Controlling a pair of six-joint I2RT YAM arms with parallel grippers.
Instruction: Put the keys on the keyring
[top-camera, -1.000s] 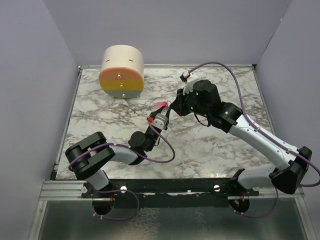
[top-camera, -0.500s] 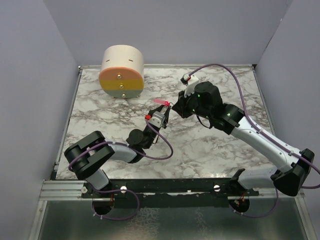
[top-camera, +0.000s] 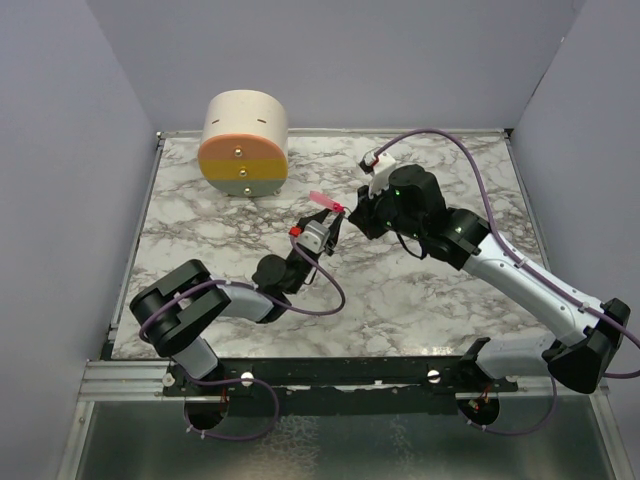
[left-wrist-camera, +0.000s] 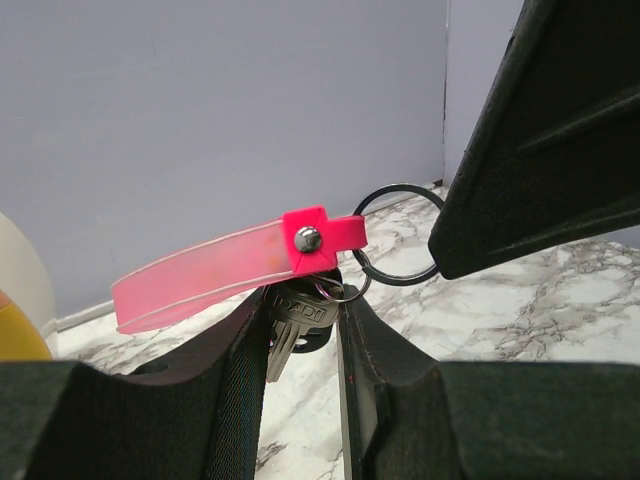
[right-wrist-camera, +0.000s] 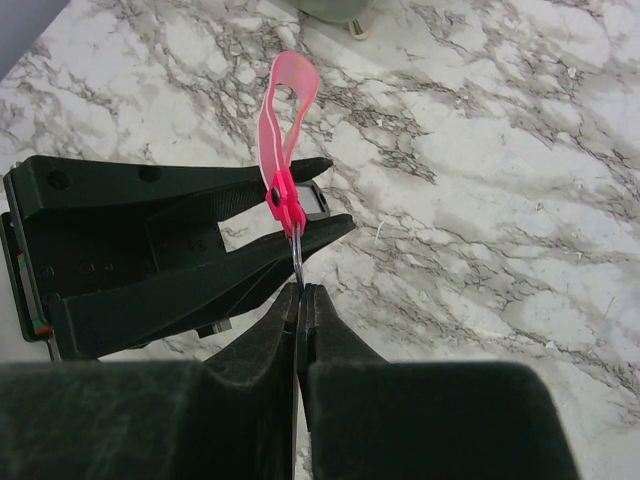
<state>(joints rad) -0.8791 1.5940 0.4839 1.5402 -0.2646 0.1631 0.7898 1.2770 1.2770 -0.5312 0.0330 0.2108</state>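
Since the keys are held up above clear marble, I will tilt my left gripper downward and lower it to the bare tabletop beneath to release them.
The keys are a grey metal key (left-wrist-camera: 290, 325) on a bright pink strap (left-wrist-camera: 210, 265). They are held above the marble table (top-camera: 420, 290) at its middle, and the strap (top-camera: 322, 199) sticks up and to the left. My left gripper (left-wrist-camera: 305, 300) is shut on the key's head. The black keyring (left-wrist-camera: 392, 281) hangs off the strap's rivet end. My right gripper (right-wrist-camera: 300, 290) is shut on the ring's far edge, seen edge-on (right-wrist-camera: 297, 255) just below the strap (right-wrist-camera: 280, 110). Both grippers are nearly tip to tip in the top view, left (top-camera: 328, 224) and right (top-camera: 348, 212).
A cream round-topped chest of drawers with orange, yellow and green fronts (top-camera: 244, 145) stands at the back left of the table. Grey walls close in the sides and back. The purple cables of both arms loop over the table near the grippers.
Both grippers, joined at the keys, have moved slightly apart. Both grips are unchanged.
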